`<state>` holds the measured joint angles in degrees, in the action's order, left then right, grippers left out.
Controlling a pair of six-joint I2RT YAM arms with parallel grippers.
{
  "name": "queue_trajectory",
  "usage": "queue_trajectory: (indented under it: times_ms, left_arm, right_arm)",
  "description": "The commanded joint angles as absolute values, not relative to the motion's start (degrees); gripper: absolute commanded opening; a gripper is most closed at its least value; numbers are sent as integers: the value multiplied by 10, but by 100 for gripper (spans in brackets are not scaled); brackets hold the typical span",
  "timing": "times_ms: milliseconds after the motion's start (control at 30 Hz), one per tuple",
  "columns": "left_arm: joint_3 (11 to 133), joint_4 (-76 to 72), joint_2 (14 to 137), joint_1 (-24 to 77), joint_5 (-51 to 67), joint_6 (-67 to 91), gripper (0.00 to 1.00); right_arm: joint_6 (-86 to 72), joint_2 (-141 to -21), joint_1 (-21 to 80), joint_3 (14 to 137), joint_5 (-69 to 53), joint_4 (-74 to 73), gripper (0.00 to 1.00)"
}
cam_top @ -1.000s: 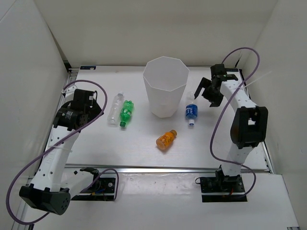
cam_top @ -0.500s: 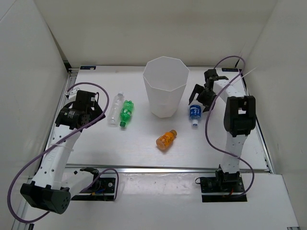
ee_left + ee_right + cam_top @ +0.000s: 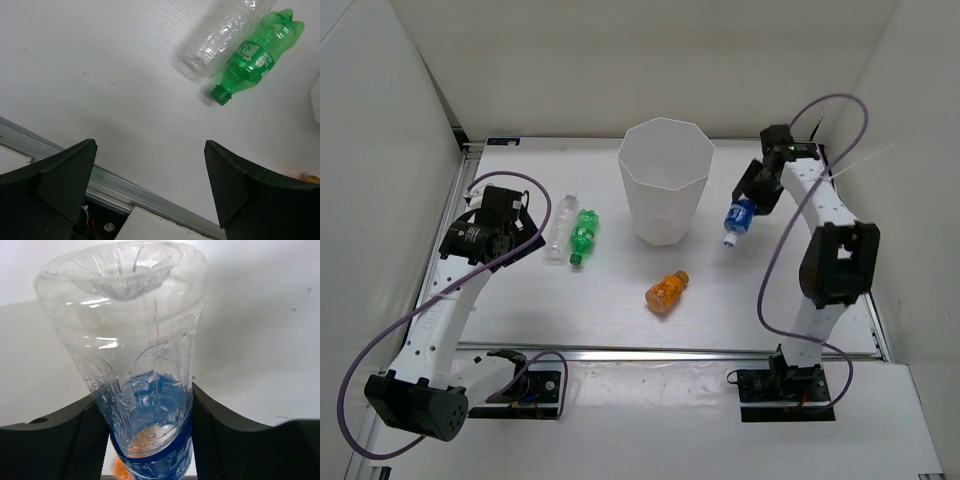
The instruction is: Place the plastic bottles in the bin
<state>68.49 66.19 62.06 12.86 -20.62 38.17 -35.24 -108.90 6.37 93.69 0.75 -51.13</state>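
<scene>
I should next lower my left gripper toward the right in the top view and turn its fingers to straddle the clear bottle's middle (image 3: 561,229) (image 3: 231,29), because the clear bottle lies at a slant to the open fingers.
The tall white bin (image 3: 661,216) stands at mid-table. My right gripper (image 3: 751,201) (image 3: 148,436) is shut on the blue-labelled bottle (image 3: 739,218) (image 3: 142,355), holding it tilted, cap down, just right of the bin. Both pads (image 3: 82,440) press its sides. A clear bottle (image 3: 560,228) (image 3: 225,37) and a green bottle (image 3: 583,237) (image 3: 252,57) lie side by side left of the bin. An orange bottle (image 3: 666,290) lies in front of the bin. My left gripper (image 3: 515,230) (image 3: 150,165) is open and holds nothing, a short way left of the clear bottle.
White walls enclose the table on three sides. A metal rail (image 3: 670,352) (image 3: 60,152) runs along the near edge. Purple cables (image 3: 775,260) loop from both arms. A corner of the bin (image 3: 316,100) shows at the right of the left wrist view.
My right gripper came down on the blue-labelled bottle, shut on it and raised it off the table. The left arm crept slightly right, still open.
</scene>
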Motion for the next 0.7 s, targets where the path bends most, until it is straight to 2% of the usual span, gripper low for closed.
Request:
queue_trajectory:
  times_ms: [0,133,267,367,400,433,467,500,667]
  left_arm:
    - [689,637,615,127,-207,367,100]
    - [684,627,615,127,-212,367,100]
    - [649,600,609,141,-212,373,100]
    - [636,579,602,146,-231,373,100]
    - [636,579,602,146,-237,373,100]
    - [636,570,602,146,-249,365,100]
    - [636,564,607,146,-250,350,100]
    - [642,547,613,146,-250,340,100]
    - [625,468,646,146,-220,308,100]
  right_arm:
    - [-390,-949,104,1050,31,-509,27]
    - [-362,-920,172,1175,58,-452,27]
    - [-286,-977,246,1283,147,-397,28]
    - [-247,-1040,280,1331,161,-377,33]
    - [-241,-1055,293,1354,172,-377,38]
    - [-232,-1080,300,1360,172,-377,48]
    - [-220,-1087,312,1360,181,-377,81]
    - [-214,-1087,312,1354,181,-382,98]
    - [-225,-1024,328,1262,221,-388,100]
